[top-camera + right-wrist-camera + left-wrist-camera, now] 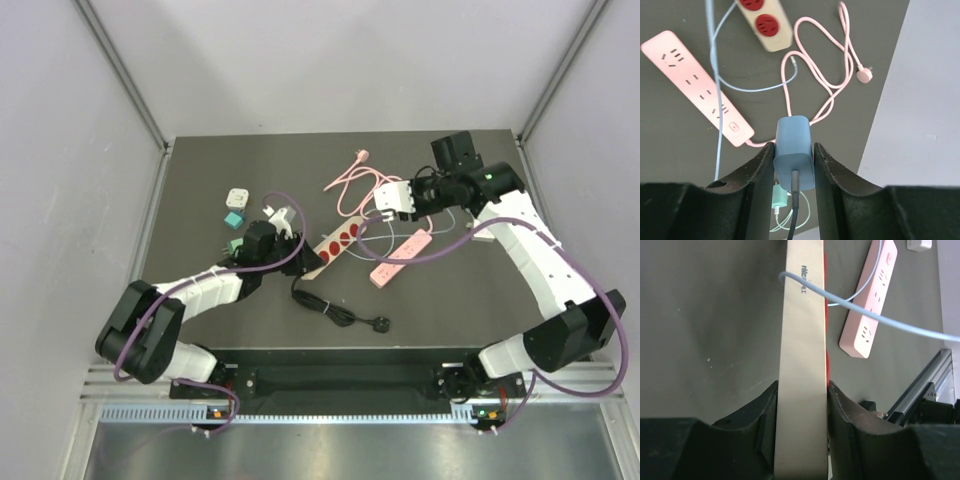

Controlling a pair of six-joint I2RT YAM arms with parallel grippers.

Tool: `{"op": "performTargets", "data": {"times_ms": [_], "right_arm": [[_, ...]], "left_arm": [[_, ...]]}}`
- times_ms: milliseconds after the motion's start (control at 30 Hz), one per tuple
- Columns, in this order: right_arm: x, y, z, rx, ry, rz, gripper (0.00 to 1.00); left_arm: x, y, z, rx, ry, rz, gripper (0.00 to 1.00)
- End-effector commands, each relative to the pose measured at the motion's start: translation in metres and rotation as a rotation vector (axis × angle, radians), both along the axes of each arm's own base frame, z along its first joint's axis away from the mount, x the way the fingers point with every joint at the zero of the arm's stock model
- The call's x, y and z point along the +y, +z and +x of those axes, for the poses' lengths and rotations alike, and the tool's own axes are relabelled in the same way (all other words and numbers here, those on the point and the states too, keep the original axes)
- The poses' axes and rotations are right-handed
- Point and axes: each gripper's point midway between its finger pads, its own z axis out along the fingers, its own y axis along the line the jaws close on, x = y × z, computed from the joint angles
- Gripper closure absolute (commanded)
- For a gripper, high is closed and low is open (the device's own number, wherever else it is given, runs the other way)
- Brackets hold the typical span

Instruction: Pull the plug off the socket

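Observation:
The white adapter is below my right gripper, to its right in the top view. I will swing that way, lower the unplugged blue plug and release it.
The socket is a beige power strip with red outlets (pixel 340 238), lying aslant mid-table. My left gripper (pixel 802 390) is shut on its near end, and the strip's beige side (pixel 802 325) fills the gap between the jaws. A blue plug block (pixel 794 145) with a light blue cable sits between the jaws of my right gripper (pixel 794 152), which is shut on it. It hangs above the table, apart from the strip's red outlets (pixel 765 22). The top view shows the right gripper (pixel 390 200) behind and to the right of the strip.
A pink power strip (pixel 400 258) lies right of the beige one, its pink cable (pixel 825 75) looped behind. A light blue cable (pixel 865 312) crosses both strips. A black cord (pixel 340 312) lies near the front edge. Small adapters (pixel 235 210) sit at the left. A mint charger (pixel 780 197) lies under the right gripper.

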Motion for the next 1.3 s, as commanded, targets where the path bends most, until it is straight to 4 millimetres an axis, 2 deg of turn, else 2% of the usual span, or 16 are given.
{"op": "performTargets", "data": {"times_ms": [0,33,133,233,333,400,500,533,600,633,667,733,800,833,1000,1267], "right_arm": [[0.005,0.006,-0.026,0.044,0.068,0.041,1.00],[0.005,-0.003,-0.030,0.051,0.066,0.041,1.00],[0.001,0.004,-0.032,-0.004,-0.010,0.097,1.00],[-0.006,0.019,-0.031,-0.061,-0.106,0.171,1.00],[-0.011,0.057,-0.031,-0.130,-0.210,0.285,1.00],[-0.015,0.096,-0.025,-0.189,-0.314,0.415,1.00],[-0.025,0.176,-0.018,-0.322,-0.429,0.630,1.00],[-0.032,0.213,-0.021,-0.390,-0.448,0.705,1.00],[-0.044,0.254,-0.014,-0.466,-0.533,0.820,1.00],[-0.054,0.293,-0.021,-0.536,-0.551,0.891,1.00],[-0.062,0.305,-0.012,-0.554,-0.618,0.935,1.00],[-0.080,0.352,-0.018,-0.665,-0.663,1.053,1.00],[-0.099,0.371,-0.014,-0.742,-0.758,1.116,1.00],[-0.109,0.390,-0.018,-0.811,-0.780,1.182,1.00],[-0.146,0.407,-0.021,-0.970,-0.917,1.243,1.00],[-0.185,0.433,-0.037,-1.112,-0.971,1.274,1.00]], "left_arm": [[0.010,-0.002,0.007,-0.023,0.047,0.045,1.00],[0.008,-0.002,0.007,-0.014,0.051,0.028,1.00],[0.003,0.007,0.009,-0.026,0.040,-0.019,1.00],[0.000,0.016,0.010,-0.049,0.032,-0.043,1.00],[-0.004,0.023,0.010,-0.081,0.009,-0.056,1.00],[-0.006,0.027,0.006,-0.095,-0.023,-0.071,1.00],[-0.011,0.044,0.001,-0.154,-0.071,-0.110,1.00],[-0.011,0.050,0.000,-0.180,-0.081,-0.121,1.00],[-0.011,0.067,-0.004,-0.232,-0.096,-0.146,1.00],[-0.010,0.074,-0.005,-0.260,-0.103,-0.148,1.00],[-0.009,0.079,-0.006,-0.277,-0.107,-0.151,1.00],[-0.010,0.096,-0.012,-0.334,-0.140,-0.168,1.00],[-0.010,0.110,-0.017,-0.380,-0.165,-0.182,1.00],[-0.010,0.114,-0.022,-0.395,-0.189,-0.187,1.00],[-0.007,0.127,-0.042,-0.457,-0.260,-0.195,1.00],[0.014,0.131,-0.039,-0.512,-0.144,-0.141,1.00]]}}
